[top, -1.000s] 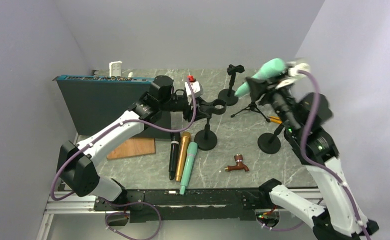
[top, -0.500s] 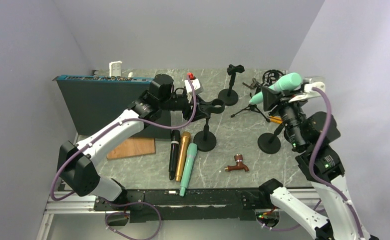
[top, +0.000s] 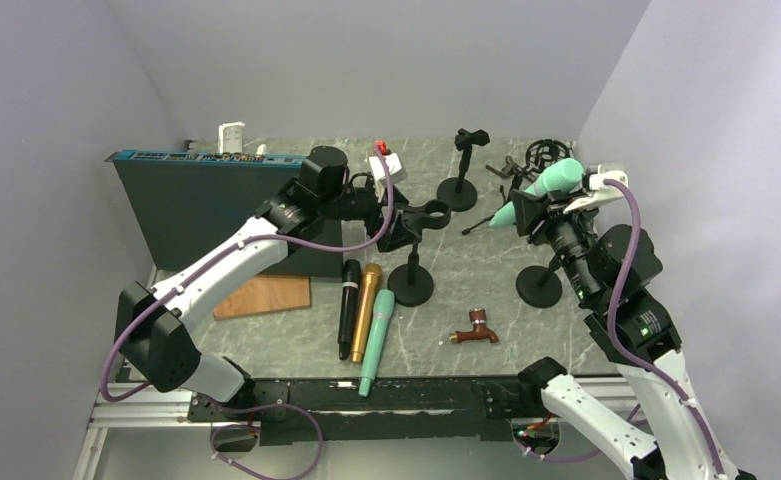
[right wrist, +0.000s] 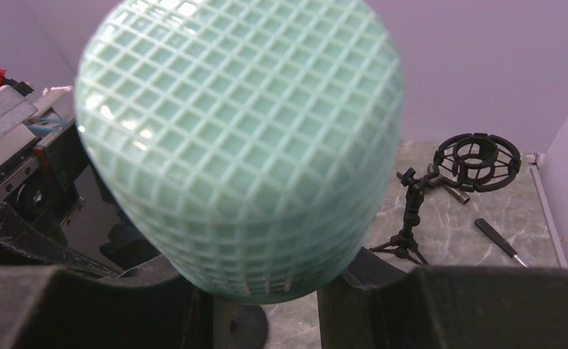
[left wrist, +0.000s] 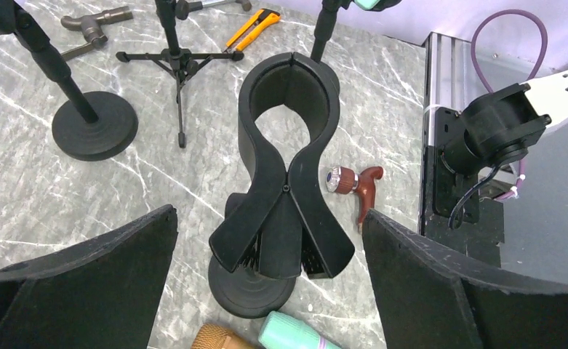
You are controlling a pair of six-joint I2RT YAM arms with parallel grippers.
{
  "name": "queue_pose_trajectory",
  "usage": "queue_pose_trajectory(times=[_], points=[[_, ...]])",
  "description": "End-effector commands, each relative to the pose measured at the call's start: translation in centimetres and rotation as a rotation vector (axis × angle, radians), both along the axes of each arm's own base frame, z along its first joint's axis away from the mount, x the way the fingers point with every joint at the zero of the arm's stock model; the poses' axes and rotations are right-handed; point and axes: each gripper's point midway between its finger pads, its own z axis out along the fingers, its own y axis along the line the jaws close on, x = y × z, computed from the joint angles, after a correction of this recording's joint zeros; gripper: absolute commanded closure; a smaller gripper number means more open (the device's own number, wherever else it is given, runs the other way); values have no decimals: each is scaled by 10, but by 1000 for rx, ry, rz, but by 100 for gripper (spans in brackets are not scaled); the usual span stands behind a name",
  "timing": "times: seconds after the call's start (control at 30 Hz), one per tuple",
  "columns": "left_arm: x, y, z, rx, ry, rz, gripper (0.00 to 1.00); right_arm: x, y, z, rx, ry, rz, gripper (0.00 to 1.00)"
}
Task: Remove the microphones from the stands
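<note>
My right gripper holds the microphone and needs to carry it down and to the left in the top view to the clear tabletop by the brown tap (top: 447, 303), then release it there.
A mint-green microphone (top: 543, 187) is held in the air, tilted, with my right gripper (top: 529, 207) shut on its body. In the right wrist view its mesh head (right wrist: 241, 145) fills the frame above my right gripper (right wrist: 266, 302). The black stand (top: 411, 282) at the table's middle has an empty clip (left wrist: 288, 138) on top. My left gripper (left wrist: 270, 269) is open, its fingers (left wrist: 84, 276) wide apart on either side of the clip's rear levers and not touching them. In the top view my left gripper (top: 398, 218) is just left of the clip (top: 429, 213).
Black (top: 348, 308), gold (top: 366, 310) and mint (top: 378, 335) microphones lie side by side near the front. A brown tap (top: 476, 330) lies to their right. Other stands (top: 539, 285) (top: 461, 165), a tripod (top: 496, 215), a dark box (top: 216, 205) and a wooden board (top: 263, 297) surround them.
My left gripper has opened, letting go of the clip's levers. My right gripper has carried the mint-green microphone to the right and then down, with the microphone still held.
</note>
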Motion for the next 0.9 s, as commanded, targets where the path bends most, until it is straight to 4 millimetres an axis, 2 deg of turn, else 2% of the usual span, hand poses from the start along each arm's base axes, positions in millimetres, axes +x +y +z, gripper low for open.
queue_pose_trajectory(times=[0.0, 0.2, 0.4, 0.5, 0.57, 0.67, 0.77, 0.87], points=[[-6, -1, 23, -47, -46, -22, 1, -7, 1, 17, 45, -52, 21, 100], [-9, 7, 38, -59, -95, 19, 1, -11, 3, 19, 58, -50, 38, 100], [-13, 20, 76, -95, -141, 80, 0, -11, 9, 14, 66, -25, 66, 100], [-7, 26, 93, -115, -137, 150, 1, -10, 12, 11, 72, -17, 76, 100], [0, 23, 94, -99, -91, 178, 3, -8, 14, 9, 79, -15, 82, 100], [7, 17, 96, -77, -63, 195, 13, -5, 17, 6, 82, -6, 90, 100], [10, 10, 98, -80, -73, 198, 15, -4, 20, 4, 85, 2, 96, 100], [11, 2, 89, -60, -82, 207, 16, -5, 18, 2, 81, 7, 91, 100]])
